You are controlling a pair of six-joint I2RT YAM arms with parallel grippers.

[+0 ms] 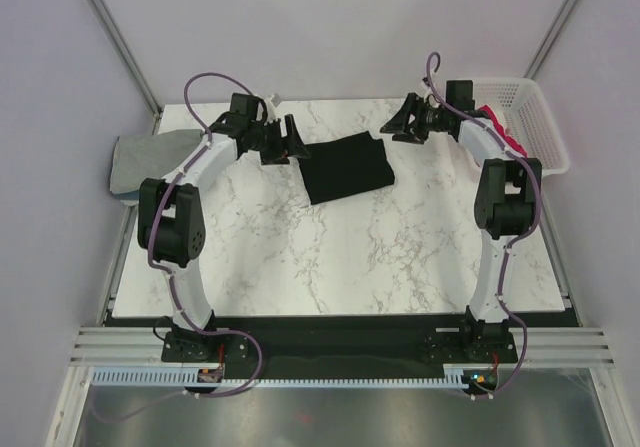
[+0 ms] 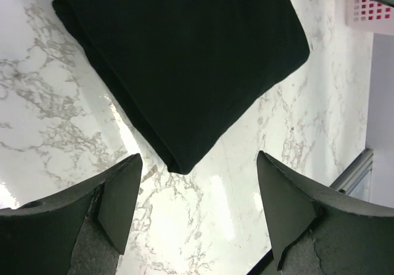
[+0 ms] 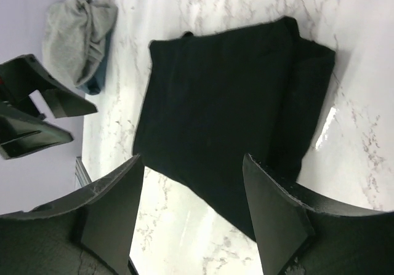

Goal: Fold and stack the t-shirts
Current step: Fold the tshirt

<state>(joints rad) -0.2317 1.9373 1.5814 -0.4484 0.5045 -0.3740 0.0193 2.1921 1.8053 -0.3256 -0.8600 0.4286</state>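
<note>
Next, my left gripper moves down onto the middle of the black t-shirt's edge (image 1: pixel 306 175) (image 2: pixel 124 95) facing the grey shirt, since that edge lies flat on the table below it.
A folded black t-shirt (image 1: pixel 346 167) lies flat on the marble table at the back middle; it also shows in the left wrist view (image 2: pixel 184 59) and the right wrist view (image 3: pixel 228 109). My left gripper (image 1: pixel 297 143) is open and empty, just left of the shirt's left edge (image 2: pixel 197 192). My right gripper (image 1: pixel 398 127) is open and empty, just off the shirt's back right corner (image 3: pixel 194 192). A grey t-shirt (image 1: pixel 145 159) lies on a blue one (image 1: pixel 125 195) at the table's left edge (image 3: pixel 77 35). A crimson-pink t-shirt (image 1: pixel 505 132) sits in the basket.
A white plastic lattice basket (image 1: pixel 535 117) stands on the table's back right corner, and shows in the left wrist view (image 2: pixel 369 10). Purple-grey walls enclose the back and sides. The marble table (image 1: pixel 330 257) stretches toward the arm bases.
</note>
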